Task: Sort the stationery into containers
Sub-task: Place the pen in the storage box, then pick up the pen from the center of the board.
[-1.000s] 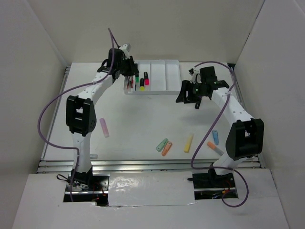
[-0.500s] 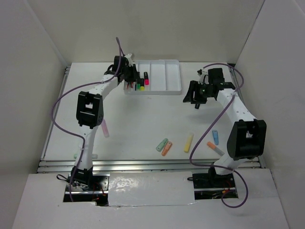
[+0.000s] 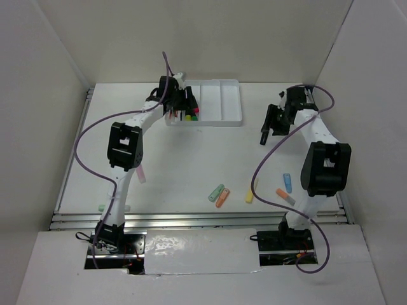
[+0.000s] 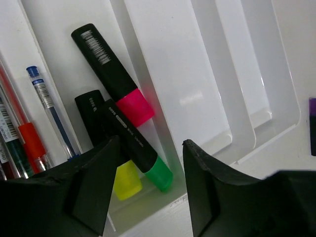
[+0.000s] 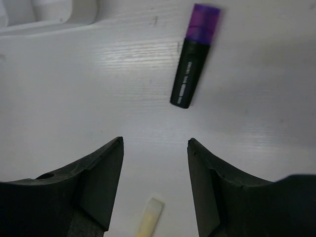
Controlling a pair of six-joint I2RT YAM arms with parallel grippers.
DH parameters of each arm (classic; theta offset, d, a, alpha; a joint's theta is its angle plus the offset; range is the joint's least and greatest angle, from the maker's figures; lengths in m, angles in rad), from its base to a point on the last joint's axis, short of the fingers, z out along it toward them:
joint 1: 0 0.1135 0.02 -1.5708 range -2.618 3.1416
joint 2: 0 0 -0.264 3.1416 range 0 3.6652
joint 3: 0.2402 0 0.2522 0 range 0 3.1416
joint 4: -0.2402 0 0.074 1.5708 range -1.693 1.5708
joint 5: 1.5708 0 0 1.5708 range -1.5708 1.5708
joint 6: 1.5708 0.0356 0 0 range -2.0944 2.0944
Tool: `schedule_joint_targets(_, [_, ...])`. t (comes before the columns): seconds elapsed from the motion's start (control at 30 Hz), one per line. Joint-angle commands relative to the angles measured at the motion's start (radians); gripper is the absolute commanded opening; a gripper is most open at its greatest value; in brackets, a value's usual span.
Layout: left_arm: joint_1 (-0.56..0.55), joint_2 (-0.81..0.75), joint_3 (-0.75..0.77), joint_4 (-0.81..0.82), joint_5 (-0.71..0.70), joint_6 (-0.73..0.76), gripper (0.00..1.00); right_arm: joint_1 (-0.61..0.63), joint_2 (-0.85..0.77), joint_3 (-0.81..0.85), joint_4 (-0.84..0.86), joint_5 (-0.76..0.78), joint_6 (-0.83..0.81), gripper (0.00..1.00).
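Observation:
My right gripper is open above the black highlighter, which lies stretched lengthwise ahead of its fingers. It will next lower its open fingers to both sides of the black highlighter's dark body near the purple cap.
The white divided tray stands at the back of the table. My left gripper hovers over its left compartments, open. In the left wrist view its fingers stand apart above a green-capped highlighter, which lies in the tray beside a yellow-capped one and a pink-capped one. Thin pens fill the compartment further left. My right gripper is open and empty above the table, right of the tray. A purple-capped highlighter lies just beyond its fingertips.
Loose pastel markers lie on the near half of the table: pink, green, orange, yellow, blue, another orange. A small green one lies by the left arm's base. White walls enclose the table.
My left gripper has shifted right over the tray and opened, letting go of the green-capped highlighter into the compartment. My right arm has drawn back to the right, still open.

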Motion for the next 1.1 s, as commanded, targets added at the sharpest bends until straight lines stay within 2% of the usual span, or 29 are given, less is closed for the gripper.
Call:
schedule_joint_targets(0.0, [0.011,-0.055,0.015,0.062,0.006,-0.014,0.67,-0.013,0.063,0.096,-0.019,0.105,0.004,0.61])
schedule_joint_targets(0.2, [0.037,-0.216,-0.106,0.108,0.066,-0.097,0.69,-0.009,0.218,0.197,-0.067,0.167,0.010,0.62])
schedule_joint_targets(0.4, [0.059,-0.441,-0.270,0.082,0.106,-0.110,0.70,0.019,0.357,0.334,-0.108,0.214,0.002,0.63])
schedule_joint_targets(0.57, [0.077,-0.589,-0.388,0.039,0.148,-0.084,0.70,0.048,0.469,0.440,-0.165,0.248,-0.030,0.57])
schedule_joint_targets(0.77, [0.073,-0.727,-0.503,0.002,0.166,0.056,0.67,0.047,0.523,0.472,-0.185,0.253,-0.073,0.31])
schedule_joint_targets(0.83, [0.068,-0.771,-0.554,0.010,0.187,0.125,0.66,0.045,0.554,0.545,-0.242,0.244,-0.082,0.16])
schedule_joint_targets(0.87, [0.064,-0.784,-0.572,0.010,0.195,0.152,0.65,0.045,0.580,0.568,-0.262,0.242,-0.085,0.05])
schedule_joint_targets(0.9, [0.058,-0.802,-0.609,0.006,0.215,0.192,0.65,0.044,0.583,0.582,-0.295,0.205,-0.090,0.01])
schedule_joint_targets(0.97, [0.013,-0.862,-0.650,-0.010,0.218,0.355,0.64,0.044,0.548,0.566,-0.311,0.124,-0.113,0.00])
schedule_joint_targets(1.0, [-0.030,-0.888,-0.716,-0.008,0.206,0.499,0.64,0.045,0.516,0.535,-0.302,0.036,-0.117,0.00])
schedule_joint_targets(1.07, [-0.079,-0.992,-0.852,0.018,0.197,0.631,0.63,0.056,0.402,0.416,-0.262,-0.074,-0.127,0.00])
